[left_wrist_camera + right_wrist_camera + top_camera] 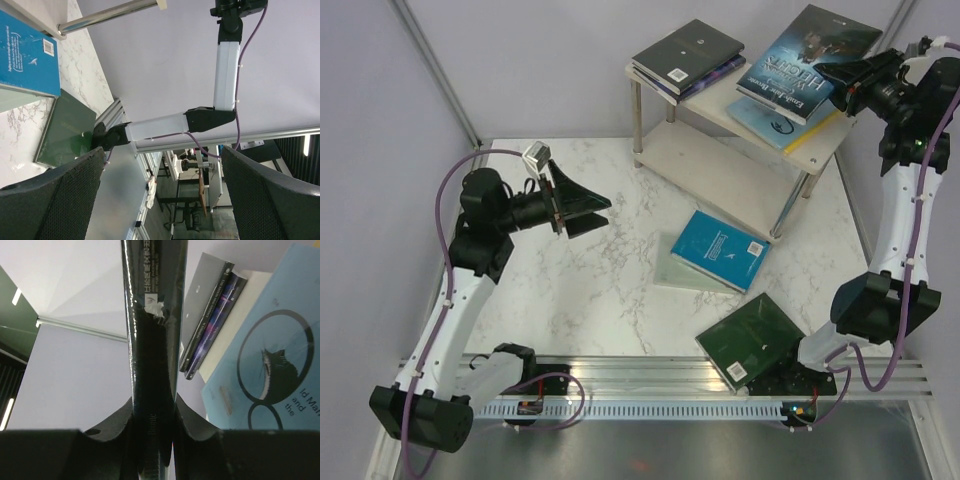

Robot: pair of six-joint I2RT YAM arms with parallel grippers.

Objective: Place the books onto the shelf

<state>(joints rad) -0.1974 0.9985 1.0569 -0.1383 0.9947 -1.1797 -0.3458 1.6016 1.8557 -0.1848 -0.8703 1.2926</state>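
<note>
My right gripper needs to lower the dark blue book, which hangs tilted above the light blue one, until it is level on that book's cover (784,122) (274,356). Then it needs to open.
The shelf (720,170) stands at the back of the table. Its top board carries a black book on a purple one (685,55) and a light blue book (770,118) over a yellow one. My right gripper (842,85) is shut on a dark blue book (810,55), tilted above the light blue one. In the right wrist view its spine (152,340) runs between the jaws (152,415). A cyan book (720,250) lies on a pale mint one (672,272). A dark green book (752,340) lies near the front edge. My left gripper (595,212) hangs open and empty over the table's left side.
The left wrist view shows the cyan book (25,55), the dark green book (65,135), a metal shelf leg (107,15) and the right arm (225,65). The dark green book lies against the right arm's base (790,385). Grey walls close in both sides.
</note>
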